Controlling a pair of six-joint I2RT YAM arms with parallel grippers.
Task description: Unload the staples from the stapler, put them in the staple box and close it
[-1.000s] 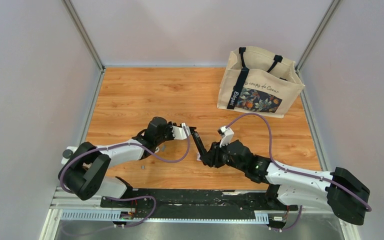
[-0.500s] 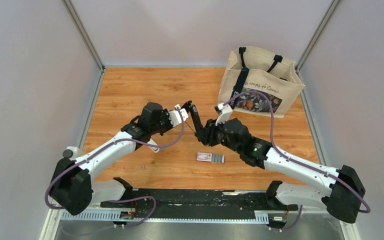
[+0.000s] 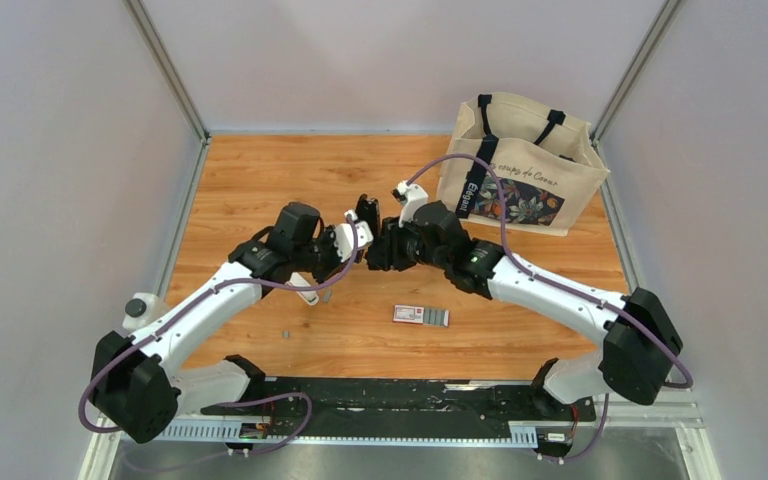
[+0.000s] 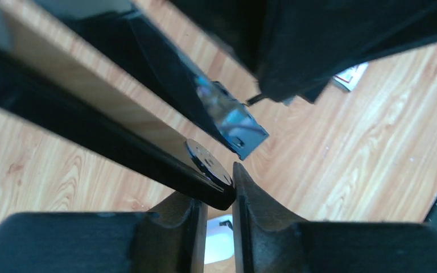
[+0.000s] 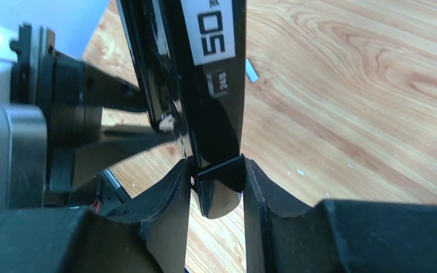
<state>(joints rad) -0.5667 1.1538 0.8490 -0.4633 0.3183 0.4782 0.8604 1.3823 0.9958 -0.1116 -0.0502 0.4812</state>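
Note:
The stapler (image 3: pixel 367 214) in my right gripper turns and goes down next onto the bare tabletop outward of the red-and-white box for release, since that wood is clear.
The black stapler (image 3: pixel 367 214) hangs in the air over the middle of the table, held between both grippers. My left gripper (image 3: pixel 357 240) is shut on the tip of one stapler arm (image 4: pixel 202 165). The stapler is spread open, and its metal magazine end (image 4: pixel 236 128) juts out apart from that arm. My right gripper (image 3: pixel 380 246) is shut on the front end of the stapler's other arm (image 5: pixel 223 170), below a white "50" label. A small silvery staple bit (image 3: pixel 287 332) lies on the table near the left arm. Another staple bit (image 5: pixel 251 70) shows in the right wrist view.
A small red-and-white box (image 3: pixel 421 315) lies flat on the wooden table in front of the grippers; it also shows in the left wrist view (image 4: pixel 350 77). A beige tote bag (image 3: pixel 520 165) stands at the back right. Grey walls close in the table.
Both grippers have carried the stapler up and toward the back left, away from the near middle. The red-and-white box, hidden under the right arm before, now shows on the table.

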